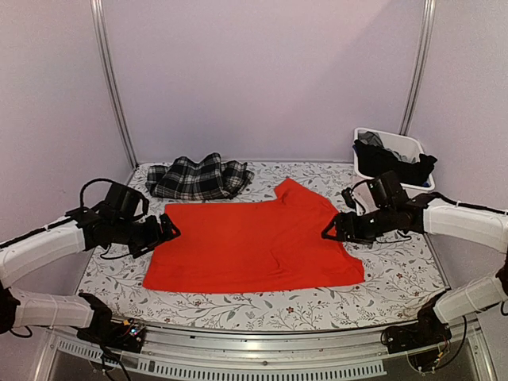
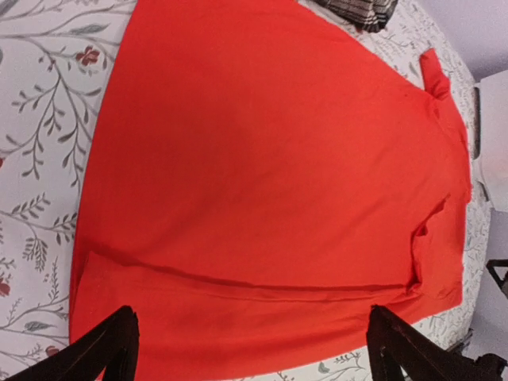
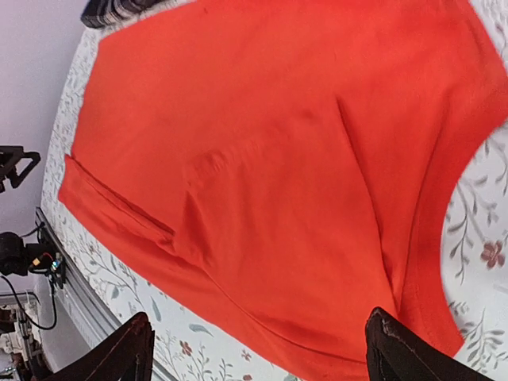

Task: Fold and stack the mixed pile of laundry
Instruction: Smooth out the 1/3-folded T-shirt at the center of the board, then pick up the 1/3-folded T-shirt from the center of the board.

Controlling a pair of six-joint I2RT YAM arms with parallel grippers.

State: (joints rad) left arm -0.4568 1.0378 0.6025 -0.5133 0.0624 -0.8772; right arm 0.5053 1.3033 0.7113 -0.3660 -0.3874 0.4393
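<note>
I should move my right gripper outward next, over the sleeve of the orange garment that sticks out, and down onto its edge facing the bin (image 3: 482,36).
An orange-red garment (image 1: 250,242) lies spread flat in the middle of the table, one sleeve (image 1: 295,193) sticking out at its far edge. A folded black-and-white plaid garment (image 1: 198,178) sits at the back left. Dark garments (image 1: 390,159) hang over the bin at the back right. My left gripper (image 1: 170,228) hovers at the orange garment's left edge, open, nothing between its fingers (image 2: 111,345). My right gripper (image 1: 329,231) hovers at the garment's right edge, also open and empty, fingers (image 3: 397,349) wide apart above the cloth (image 3: 278,175).
A white plastic bin (image 1: 405,148) stands at the back right corner. The floral tablecloth (image 1: 397,278) covers the table, with a metal rail along the near edge (image 1: 262,337). Upright frame posts rise at both back corners.
</note>
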